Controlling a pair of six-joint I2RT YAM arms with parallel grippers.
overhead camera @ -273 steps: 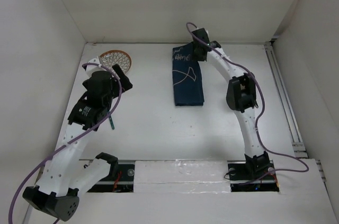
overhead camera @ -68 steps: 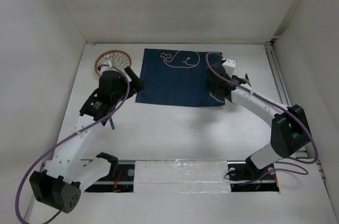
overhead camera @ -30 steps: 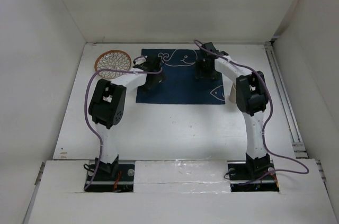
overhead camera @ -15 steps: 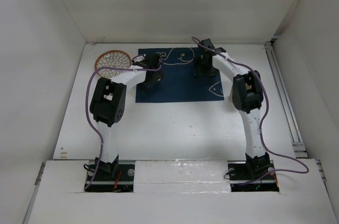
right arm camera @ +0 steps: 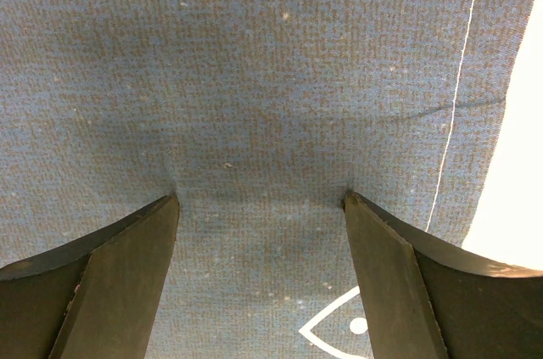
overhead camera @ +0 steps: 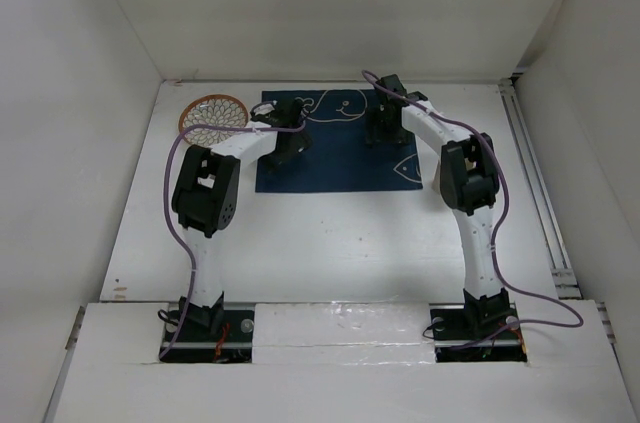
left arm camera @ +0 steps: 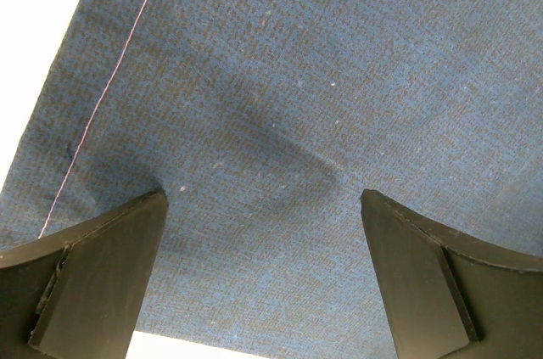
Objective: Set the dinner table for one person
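Observation:
My left gripper lifts across and down onto the plate's farthest rim next, to the gripper's left in the top view, since the mat lies flat.
A dark blue cloth mat with white whale and fish drawings lies spread flat at the far middle of the white dinner table. My left gripper stands on the mat's left part. My right gripper stands on its right part. The left wrist view has the left gripper open, tips down on the blue mat, nothing between them. The right gripper is also open on the mat, close to the fish drawing.
A round plate with an orange rim and a patterned centre sits at the far left, just beside the mat's left edge. White walls close in the table on the left, back and right. A metal rail runs along the right side.
The mat, earlier a folded strip, now lies spread flat. In the last second both grippers and the mat shifted slightly toward the far wall and left.

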